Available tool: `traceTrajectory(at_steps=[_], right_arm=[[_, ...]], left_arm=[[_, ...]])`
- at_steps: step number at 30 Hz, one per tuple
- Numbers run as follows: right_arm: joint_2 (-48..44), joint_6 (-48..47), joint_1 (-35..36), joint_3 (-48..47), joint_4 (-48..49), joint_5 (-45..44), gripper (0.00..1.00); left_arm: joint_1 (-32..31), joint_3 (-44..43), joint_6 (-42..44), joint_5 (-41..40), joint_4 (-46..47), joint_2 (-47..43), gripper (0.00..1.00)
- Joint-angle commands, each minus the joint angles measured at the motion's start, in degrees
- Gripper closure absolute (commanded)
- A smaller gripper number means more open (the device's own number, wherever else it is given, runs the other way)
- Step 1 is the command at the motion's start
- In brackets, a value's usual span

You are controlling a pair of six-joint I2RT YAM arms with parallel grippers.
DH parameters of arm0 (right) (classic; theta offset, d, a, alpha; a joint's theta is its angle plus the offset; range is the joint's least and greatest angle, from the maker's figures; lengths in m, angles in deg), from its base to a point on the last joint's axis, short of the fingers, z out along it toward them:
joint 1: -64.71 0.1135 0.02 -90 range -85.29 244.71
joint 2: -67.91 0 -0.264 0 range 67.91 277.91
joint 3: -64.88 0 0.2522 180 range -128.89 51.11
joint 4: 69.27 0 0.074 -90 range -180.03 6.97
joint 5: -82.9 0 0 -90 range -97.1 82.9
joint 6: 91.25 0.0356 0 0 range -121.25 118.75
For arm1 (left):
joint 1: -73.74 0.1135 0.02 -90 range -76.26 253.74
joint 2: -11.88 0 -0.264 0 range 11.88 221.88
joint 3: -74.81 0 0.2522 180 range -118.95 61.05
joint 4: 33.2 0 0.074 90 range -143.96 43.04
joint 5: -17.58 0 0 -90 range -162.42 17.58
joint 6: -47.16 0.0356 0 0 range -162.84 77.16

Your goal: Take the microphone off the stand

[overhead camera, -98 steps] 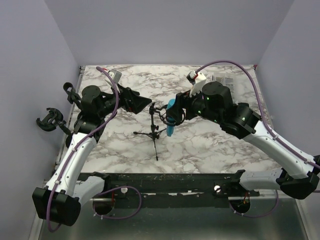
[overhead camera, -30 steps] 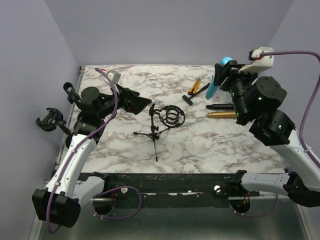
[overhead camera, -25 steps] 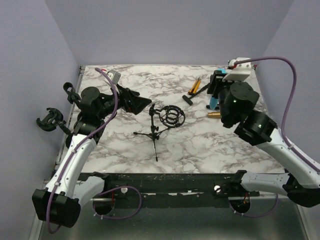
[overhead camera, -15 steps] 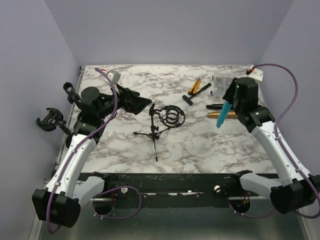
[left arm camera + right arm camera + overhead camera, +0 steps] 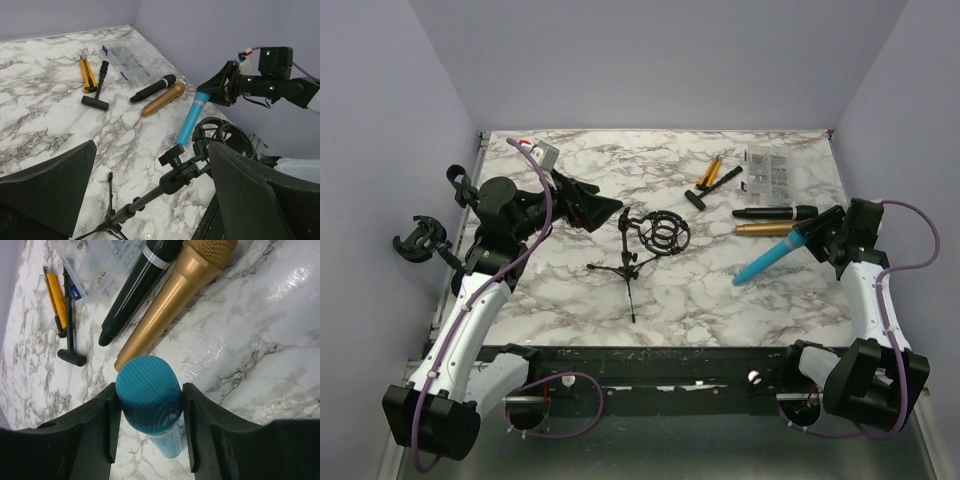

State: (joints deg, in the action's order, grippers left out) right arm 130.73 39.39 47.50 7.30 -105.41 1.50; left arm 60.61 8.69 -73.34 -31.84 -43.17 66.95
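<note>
Next, my right gripper lowers the mesh head (image 5: 148,399) to the bare marble (image 5: 202,337) beside the gold microphone and releases it, since the blue microphone slants with its head raised.
The blue microphone (image 5: 767,260) is out of the stand and slants down toward the marble at the right, with my right gripper (image 5: 815,232) shut on its mesh head (image 5: 148,399). Whether its tail touches the table I cannot tell. The black tripod stand (image 5: 630,262) stands at mid-table with its round shock mount (image 5: 665,230) empty. My left gripper (image 5: 605,207) hangs open just left of the stand's top. In the left wrist view the stand's boom (image 5: 165,182) runs between the wide fingers of the left gripper (image 5: 152,147), untouched.
A black microphone (image 5: 775,212) and a gold one (image 5: 770,230) lie just beyond the blue one. Farther back are a clear plastic box (image 5: 765,172), a yellow utility knife (image 5: 710,168) and a black T-handle tool (image 5: 705,192).
My right arm has swung down and out to the right, bringing the blue microphone from high at the back right to low over the table. The left arm has not moved.
</note>
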Motion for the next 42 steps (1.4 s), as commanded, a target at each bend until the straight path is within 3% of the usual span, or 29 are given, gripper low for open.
traceTrajectory(at_steps=[1, 15, 21, 29, 30, 34, 39, 42], right_arm=[[-2.63, 3.95, -2.45, 2.78, 3.91, 0.87, 0.99], [3.16, 12.92, -8.94, 8.73, 8.46, -12.12, 0.99], [11.09, 19.12, -13.91, 8.44, 14.09, -6.05, 0.99], [20.06, 28.38, -14.18, 7.83, 19.49, 0.75, 0.99], [20.25, 28.73, -14.17, 7.9, 19.76, 0.86, 0.97], [20.04, 28.43, -14.17, 8.81, 21.16, 0.51, 0.71], [19.13, 26.04, -14.16, 9.6, 21.79, 1.82, 0.3], [17.46, 25.0, -14.17, 10.18, 21.82, 3.05, 0.1]], left_arm=[[0.29, 0.41, -0.43, 1.3, 1.39, -1.1, 0.03], [0.29, 0.59, 0.09, 0.6, 1.09, -1.18, 0.03], [0.29, 0.68, -0.17, 0.78, 1.37, -0.93, 0.03], [0.25, 0.83, -0.09, 0.73, 1.42, -0.75, 0.03], [0.29, 0.77, -0.13, 0.74, 1.39, -0.63, 0.03], [0.29, 0.68, -0.17, 0.86, 1.39, -0.4, 0.03], [0.29, 0.76, 0.17, 0.6, 1.22, -0.48, 0.03], [0.27, 0.72, 0.18, 0.47, 1.22, -0.36, 0.03]])
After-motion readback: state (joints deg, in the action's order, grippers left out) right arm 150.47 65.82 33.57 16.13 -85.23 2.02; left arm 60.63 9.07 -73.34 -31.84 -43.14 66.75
